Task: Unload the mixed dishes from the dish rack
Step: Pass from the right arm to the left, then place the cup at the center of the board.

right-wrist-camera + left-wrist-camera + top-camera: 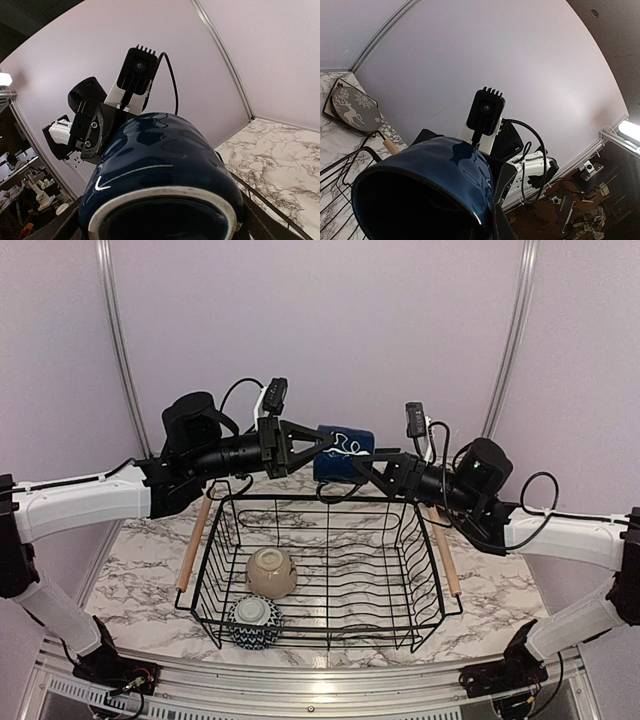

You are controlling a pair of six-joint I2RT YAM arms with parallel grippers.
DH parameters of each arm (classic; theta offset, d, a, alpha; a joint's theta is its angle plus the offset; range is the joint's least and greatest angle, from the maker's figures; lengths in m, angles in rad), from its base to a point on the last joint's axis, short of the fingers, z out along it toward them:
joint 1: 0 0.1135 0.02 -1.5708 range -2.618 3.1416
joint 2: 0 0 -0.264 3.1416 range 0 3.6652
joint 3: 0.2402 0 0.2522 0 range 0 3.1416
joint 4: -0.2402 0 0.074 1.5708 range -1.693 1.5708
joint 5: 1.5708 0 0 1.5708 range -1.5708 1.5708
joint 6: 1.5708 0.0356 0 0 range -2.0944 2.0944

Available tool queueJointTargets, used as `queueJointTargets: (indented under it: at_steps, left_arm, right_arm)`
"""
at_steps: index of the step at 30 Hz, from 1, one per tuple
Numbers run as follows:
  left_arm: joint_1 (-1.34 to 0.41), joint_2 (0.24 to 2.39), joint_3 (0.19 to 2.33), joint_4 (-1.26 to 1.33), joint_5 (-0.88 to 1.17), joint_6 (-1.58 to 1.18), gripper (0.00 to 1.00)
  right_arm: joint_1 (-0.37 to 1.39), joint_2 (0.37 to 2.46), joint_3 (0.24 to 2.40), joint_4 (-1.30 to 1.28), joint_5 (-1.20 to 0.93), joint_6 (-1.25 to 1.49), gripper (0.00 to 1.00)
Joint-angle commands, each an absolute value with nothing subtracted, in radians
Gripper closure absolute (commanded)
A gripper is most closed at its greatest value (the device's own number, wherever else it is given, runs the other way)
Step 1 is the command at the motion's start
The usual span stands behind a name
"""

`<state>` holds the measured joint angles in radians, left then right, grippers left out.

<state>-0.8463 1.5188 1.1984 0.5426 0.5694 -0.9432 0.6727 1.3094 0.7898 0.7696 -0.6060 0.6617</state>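
Observation:
Next, my left gripper will swing to bare marble (174, 527) beside the rack's handle at the left in the top view, turn the mug (343, 453) upright, lower and release it.
The dark blue mug (343, 453) hangs on its side in mid-air above the far edge of the black wire dish rack (322, 642). My left gripper (322, 446) is shut on its rim; the open mouth fills the left wrist view (435, 175). My right gripper (366, 470) is spread wide around its base end, which fills the right wrist view (160, 170). A beige bowl (271, 571) and a small blue-and-white patterned bowl (255, 622) lie upside down in the rack. The round grey deer plate (354, 108) lies on a square plate on the table beyond the rack.
The rack's wooden handles (192, 545) (446, 558) run along its left and right sides. The marble table top (130, 580) shows around the rack. Curved grey walls with metal rails (118, 340) close in the back.

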Motion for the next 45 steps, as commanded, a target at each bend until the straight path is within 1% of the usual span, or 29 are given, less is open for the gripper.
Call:
queueJointTargets:
  at_steps: [1, 3, 4, 7, 9, 10, 12, 17, 19, 21, 26, 28, 35, 39, 45]
  left_arm:
    - [-0.851, 1.523, 1.233, 0.535, 0.56, -0.915, 0.95]
    - [-0.852, 1.516, 1.237, 0.514, 0.554, -0.903, 1.0]
    - [-0.852, 1.51, 1.242, 0.495, 0.546, -0.89, 1.0]
    - [-0.851, 1.481, 1.248, 0.418, 0.495, -0.839, 1.0]
    - [-0.853, 1.457, 1.262, 0.33, 0.435, -0.784, 1.0]
    - [-0.851, 1.447, 1.278, 0.273, 0.385, -0.751, 1.0]
    - [-0.85, 1.43, 1.315, 0.139, 0.308, -0.686, 1.0]
    - [-0.843, 1.4, 1.369, 0.026, 0.206, -0.603, 1.0]
    - [-0.838, 1.394, 1.408, -0.056, 0.136, -0.558, 1.0]
    - [-0.835, 1.396, 1.463, -0.155, 0.04, -0.498, 1.0]
    - [-0.81, 1.438, 1.614, -0.419, -0.314, -0.341, 1.0]
    - [-0.766, 1.464, 1.652, -0.515, -0.385, -0.317, 1.0]
    - [-0.546, 1.516, 1.661, -0.687, -0.415, -0.267, 1.0]
    - [-0.418, 1.551, 1.626, -0.731, -0.343, -0.232, 1.0]
    - [-0.358, 1.688, 1.623, -0.755, -0.349, -0.209, 1.0]
  right_arm:
    - [0.67, 1.307, 0.85, 0.778, -0.599, 0.646, 0.57]
    - [0.67, 1.308, 0.857, 0.756, -0.592, 0.639, 0.48]
    - [0.67, 1.307, 0.86, 0.746, -0.586, 0.634, 0.42]
    - [0.67, 1.303, 0.867, 0.682, -0.537, 0.616, 0.16]
    - [0.67, 1.298, 0.879, 0.607, -0.485, 0.597, 0.05]
    - [0.67, 1.296, 0.887, 0.551, -0.457, 0.586, 0.02]
    - [0.669, 1.291, 0.891, 0.501, -0.419, 0.569, 0.01]
    - [0.67, 1.284, 0.882, 0.485, -0.414, 0.563, 0.02]
    - [0.669, 1.277, 0.883, 0.476, -0.414, 0.556, 0.02]
    - [0.67, 1.27, 0.883, 0.459, -0.409, 0.543, 0.01]
    - [0.669, 1.249, 0.88, 0.396, -0.396, 0.504, 0.02]
    - [0.67, 1.237, 0.877, 0.377, -0.391, 0.489, 0.02]
    - [0.67, 1.196, 0.886, 0.297, -0.358, 0.447, 0.02]
    - [0.67, 1.196, 0.898, 0.268, -0.353, 0.434, 0.02]
    - [0.67, 1.214, 0.917, 0.257, -0.355, 0.43, 0.03]
